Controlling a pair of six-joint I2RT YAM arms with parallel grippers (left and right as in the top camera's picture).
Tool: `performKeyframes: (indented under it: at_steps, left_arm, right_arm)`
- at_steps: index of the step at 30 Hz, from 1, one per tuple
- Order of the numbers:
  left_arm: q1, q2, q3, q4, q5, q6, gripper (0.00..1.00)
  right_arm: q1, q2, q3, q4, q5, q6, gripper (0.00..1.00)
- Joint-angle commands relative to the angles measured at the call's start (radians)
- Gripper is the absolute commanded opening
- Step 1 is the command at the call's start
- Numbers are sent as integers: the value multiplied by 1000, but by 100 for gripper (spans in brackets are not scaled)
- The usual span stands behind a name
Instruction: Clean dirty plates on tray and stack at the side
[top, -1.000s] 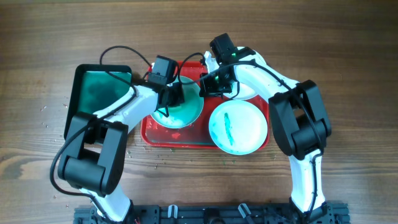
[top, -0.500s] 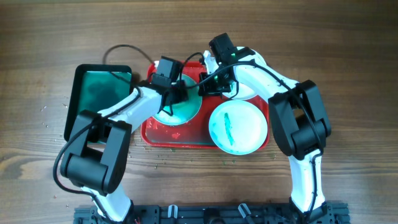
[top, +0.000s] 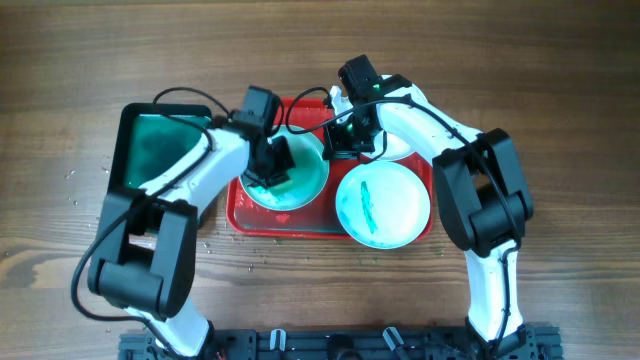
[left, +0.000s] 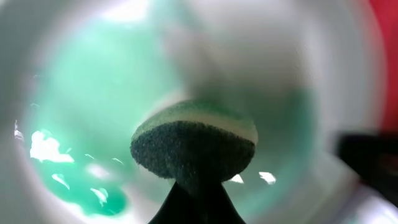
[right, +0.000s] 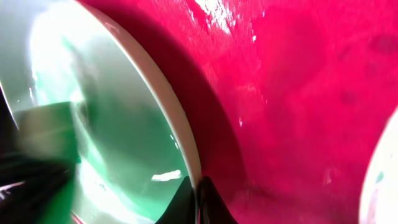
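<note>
Teal still shows, and the red tray is below my right gripper. My right gripper will next lift and tilt the plate, then lower it and let it go in the red tray.
The red tray (top: 262, 221) holds three white plates. The left plate (top: 308, 180) is covered in teal. My left gripper (top: 270, 166) is shut on a sponge (left: 194, 146), dark scouring face up on this plate (left: 87, 93). My right gripper (top: 342, 140) is shut on the same plate's right rim (right: 168, 106), with one jaw inside (right: 198, 198) and one over the red tray (right: 298, 93). A second plate (top: 385, 205) with a teal smear lies at the front right. A third plate (top: 398, 150) at the back right is mostly hidden under my right arm.
A dark green black-rimmed tray (top: 160, 150) lies left of the red tray, a little apart from it. Small crumbs (top: 72, 178) dot the wooden table to the left and along the front of the tray. A white plate edge (right: 385, 180) shows in the right wrist view.
My left gripper has slid the sponge across the teal plate, first toward the right, then toward the front left. My right gripper has kept its hold on the rim.
</note>
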Motion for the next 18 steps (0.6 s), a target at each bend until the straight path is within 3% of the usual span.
performKeyframes:
  at_steps: [1,4,8,10,12,16,18]
  left_arm:
    - [120,-138,219,-60,124,56,4]
    - [227,-205,295,-68,123,56,4]
    - [309,-220,294,-102,124,56,4]
    - [319,-220,293,-122,123,57,4]
    - [319,-220,293,-125,123,84,4]
    - [319,-220,293,-125,111,82,4]
    - [319,-220,293,-109,66,79,4]
  right_arm:
    - [5,12,9,-14,15,3,4]
    - [33,12,9,-8,85,31,5]
    - [92,12,9,11,196,90,23]
    - [110,12,9,11,233,104,22]
    - [119,11,10,0,248,106,4]
    - [112,-23,31,-34,267,131,4]
    - [115,-111,34,-46,371,136,4]
